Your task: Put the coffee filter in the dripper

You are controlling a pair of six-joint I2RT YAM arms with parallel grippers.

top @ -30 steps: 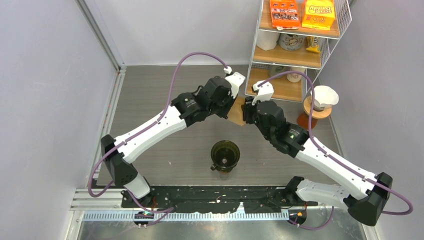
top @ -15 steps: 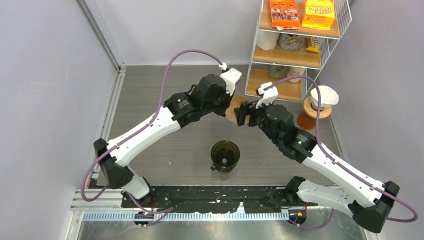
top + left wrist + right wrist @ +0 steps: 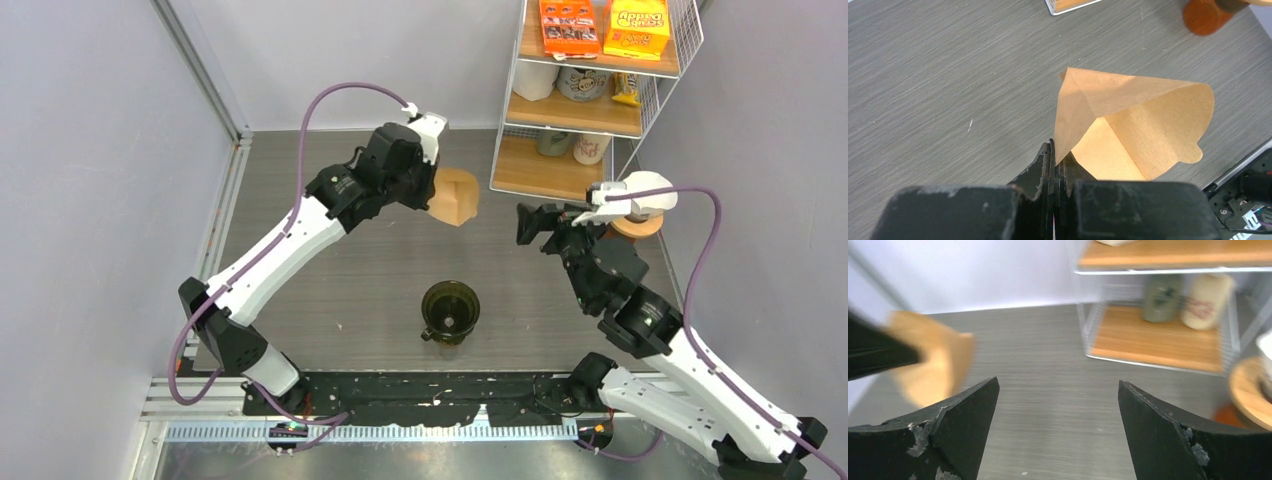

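Observation:
The dripper's opening is below my left gripper and nearer my base, so next I will move the gripper back and down and release the filter there.
A brown paper coffee filter hangs in the air, its cone spread open, and my left gripper is shut on its edge. The filter is above the table, behind and a little left of the dripper, a dark glass cone standing on the table in front of the arm bases. My right gripper is open with nothing between its fingers, well to the right of the filter. In the right wrist view the gripper points almost level across the table toward the wire rack, and the filter shows blurred at the left.
A wire rack with wooden shelves stands at the back right, holding mugs and boxes. Beside it, a white dripper on a wooden stand sits close to my right wrist. Grey walls close in both sides.
My right gripper opened, let go of the filter and pulled away to the right. The left arm carried the filter left and back, and the cone now stands open.

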